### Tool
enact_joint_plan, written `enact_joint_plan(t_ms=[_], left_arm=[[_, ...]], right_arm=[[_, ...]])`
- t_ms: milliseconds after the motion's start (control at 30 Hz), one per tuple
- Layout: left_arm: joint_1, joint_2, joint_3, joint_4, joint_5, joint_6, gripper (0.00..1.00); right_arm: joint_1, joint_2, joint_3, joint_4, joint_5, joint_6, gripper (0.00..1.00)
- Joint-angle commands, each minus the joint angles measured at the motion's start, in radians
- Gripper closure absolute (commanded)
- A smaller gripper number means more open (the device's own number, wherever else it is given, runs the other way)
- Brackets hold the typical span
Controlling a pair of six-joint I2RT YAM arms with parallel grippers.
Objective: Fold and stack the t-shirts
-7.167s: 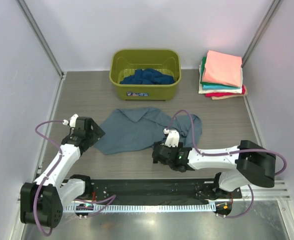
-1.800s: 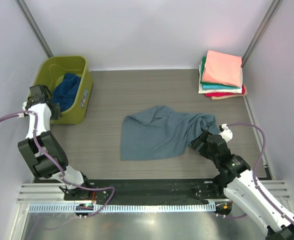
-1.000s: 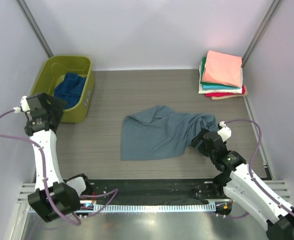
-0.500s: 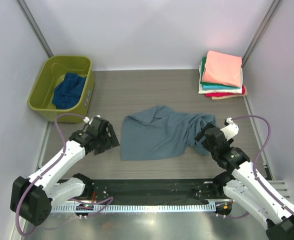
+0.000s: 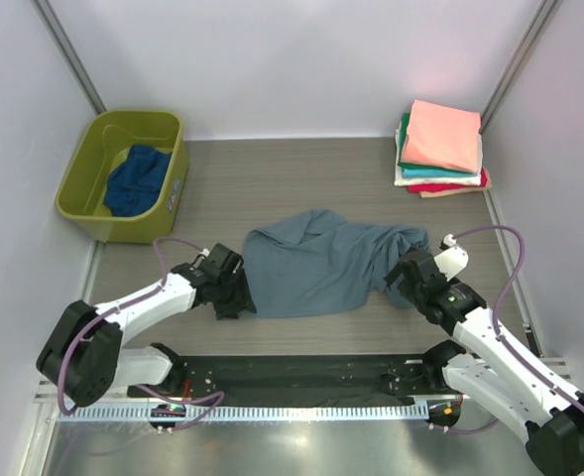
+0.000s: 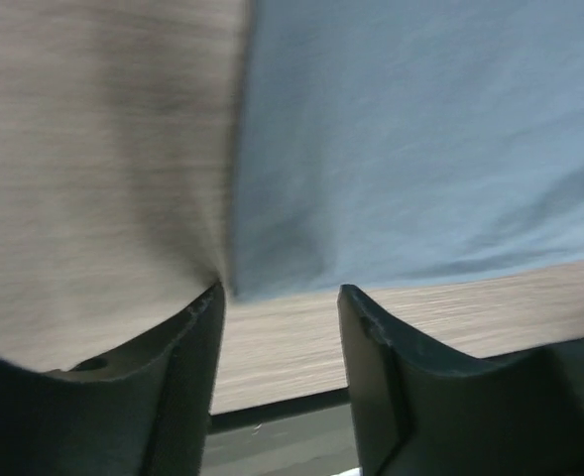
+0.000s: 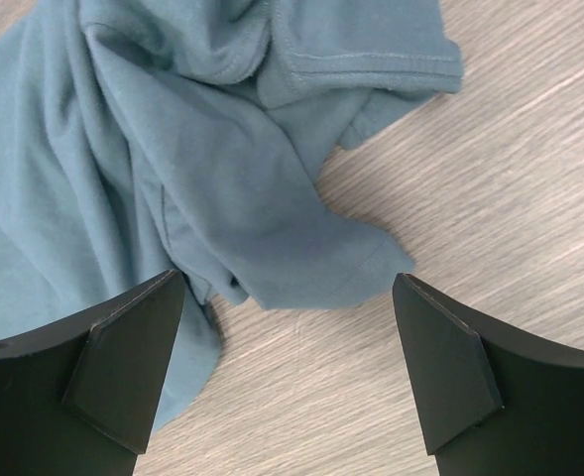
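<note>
My right gripper will move down onto the pointed flap of the grey-blue t-shirt (image 7: 363,266), because that flap is below it, between its open fingers in the wrist view.
The dusty grey-blue t-shirt (image 5: 321,263) lies crumpled in the middle of the table. My left gripper (image 5: 234,291) is closing at its near left corner; in the left wrist view that corner (image 6: 272,268) lies just ahead of my half-shut gripper (image 6: 280,296). My right gripper (image 5: 403,281) is open at the shirt's bunched right end; the right wrist view shows a hemmed fold (image 7: 311,258) ahead of the open gripper (image 7: 289,288). The navy shirt (image 5: 138,178) sits in the olive tub (image 5: 90,169). Folded salmon (image 5: 442,134), teal, white and red shirts are stacked at back right.
The olive tub stands at the back left by the wall. The folded stack sits against the right wall. A black strip (image 5: 301,372) and the metal rail run along the near edge by the arm bases.
My left arm left the tub at the back left and swung down to the shirt's near left corner. My right gripper moved from the shirt's middle to its right end.
</note>
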Motion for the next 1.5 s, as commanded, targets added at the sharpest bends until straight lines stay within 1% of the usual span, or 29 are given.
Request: enact_joint_plan(t_ms=[0,33,67,133,167,233,300,367,400,500,533,567,633,767,833,900,1133,1233,1300,1333,1400,1433,1467], left_arm=[[-0.008,0.102,-0.044,0.155,0.055,0.006,0.49],[-0.008,0.143,-0.045,0.179,0.061,0.009,0.52],[-0.008,0.157,-0.044,0.190,0.069,0.012,0.62],[-0.008,0.195,-0.048,0.228,0.101,0.020,0.73],[-0.008,0.203,-0.052,0.242,0.112,0.021,0.84],[-0.008,0.212,-0.053,0.270,0.118,0.017,0.99],[-0.003,0.215,-0.026,0.270,0.097,0.015,1.00],[0.013,0.215,0.010,0.251,0.046,0.018,1.00],[0.064,0.220,0.045,0.239,0.034,0.021,1.00],[0.196,0.249,0.091,0.271,0.108,0.031,1.00],[0.281,0.254,0.102,0.277,0.130,0.031,1.00],[0.312,0.261,0.111,0.283,0.157,0.032,1.00],[0.355,0.269,0.139,0.285,0.162,0.037,1.00],[0.356,0.272,0.129,0.308,0.170,0.026,1.00],[0.357,0.289,0.122,0.310,0.164,0.031,1.00],[0.356,0.298,0.113,0.319,0.164,0.034,1.00],[0.357,0.318,0.105,0.326,0.167,0.040,1.00],[0.356,0.317,0.100,0.326,0.169,0.043,1.00],[0.356,0.317,0.094,0.326,0.164,0.044,1.00],[0.357,0.317,0.093,0.326,0.162,0.046,1.00],[0.357,0.321,0.091,0.326,0.159,0.048,1.00],[0.356,0.324,0.090,0.326,0.158,0.048,1.00],[0.356,0.326,0.090,0.326,0.156,0.048,1.00]], right_arm=[[-0.014,-0.007,0.026,-0.024,0.030,0.025,0.08],[-0.015,-0.010,0.027,-0.027,0.035,0.023,0.08],[-0.015,-0.012,0.029,-0.036,0.037,0.025,0.08],[-0.020,-0.013,0.032,-0.047,0.040,0.028,0.07],[-0.021,-0.009,0.031,-0.050,0.041,0.031,0.07],[-0.023,0.006,0.031,-0.068,0.044,0.046,0.07],[-0.025,0.035,0.026,-0.077,0.031,0.061,0.07],[-0.025,0.052,0.012,-0.090,0.012,0.100,0.07],[-0.026,0.066,0.008,-0.093,0.006,0.113,0.07],[-0.025,0.086,-0.025,-0.094,-0.014,0.147,0.07],[-0.026,0.098,-0.041,-0.087,-0.020,0.156,0.09],[-0.025,0.102,-0.048,-0.079,-0.028,0.160,0.11],[-0.025,0.109,-0.071,-0.050,-0.042,0.164,0.16],[-0.026,0.132,-0.091,-0.002,-0.023,0.157,0.26],[-0.025,0.148,-0.095,0.027,-0.005,0.146,0.28],[-0.025,0.172,-0.095,0.050,-0.002,0.128,0.33],[-0.034,0.247,-0.104,0.163,0.024,0.085,0.35],[-0.043,0.267,-0.114,0.214,0.014,0.054,0.39],[-0.051,0.273,-0.118,0.240,-0.003,0.037,0.46],[-0.054,0.278,-0.124,0.258,-0.009,0.025,0.51],[-0.060,0.286,-0.129,0.271,-0.020,0.019,0.59],[-0.061,0.290,-0.135,0.286,-0.022,0.014,0.66],[-0.064,0.293,-0.138,0.289,-0.023,0.009,0.69]])
